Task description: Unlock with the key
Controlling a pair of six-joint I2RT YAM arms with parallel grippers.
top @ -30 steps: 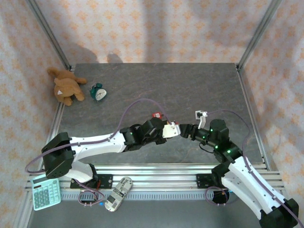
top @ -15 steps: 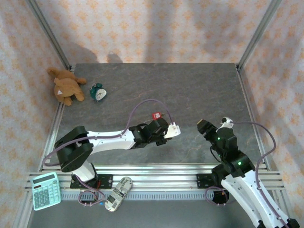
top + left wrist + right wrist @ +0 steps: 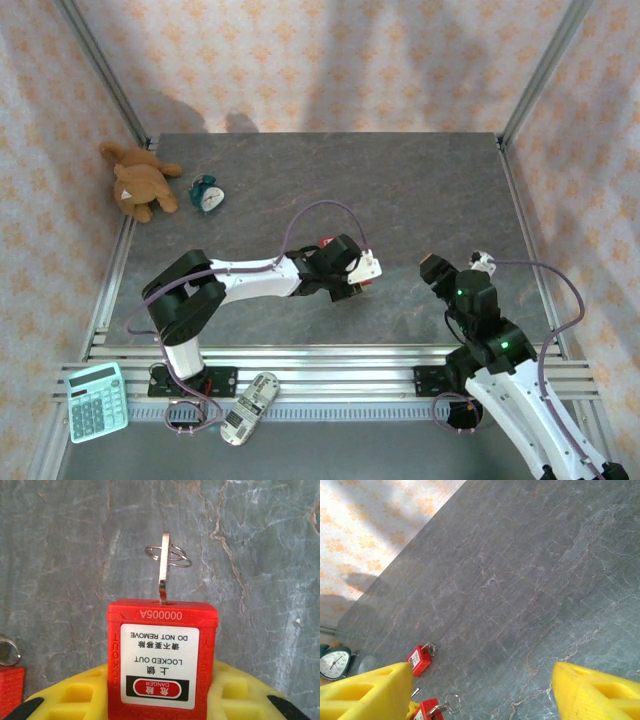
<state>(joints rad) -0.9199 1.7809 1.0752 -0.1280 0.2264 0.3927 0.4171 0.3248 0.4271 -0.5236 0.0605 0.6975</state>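
The lock is in my left gripper, label up, above the bare grey stone tabletop. Next I will lower the lock onto the tabletop, clear of the second padlock, and release it.
A red padlock [image 3: 162, 630] with a white "LOCKED OUT" label sits between the yellow fingers [image 3: 75, 695] of my left gripper [image 3: 162, 672], which is shut on it. A silver key [image 3: 163, 575] with a wire ring stands in the lock's end face. From the right wrist view the same padlock [image 3: 426, 711] and key [image 3: 440, 709] show at the bottom left. My right gripper [image 3: 482, 675] hangs partly open over bare table, apart from the lock. From above, the left gripper [image 3: 362, 272] is mid-table and the right gripper [image 3: 432, 267] a little to its right.
A second red padlock [image 3: 327, 243] [image 3: 419, 660] lies on the grey stone table [image 3: 420, 190] just behind the left gripper. A teddy bear [image 3: 140, 182] and a small green alarm clock [image 3: 208, 194] sit at the far left. A calculator [image 3: 96, 402] and a remote [image 3: 250, 408] lie off the near edge.
My right gripper has let go at the left gripper's padlock, opened and drawn back to the right. The key stays in the lock. The left gripper has shifted slightly farther back.
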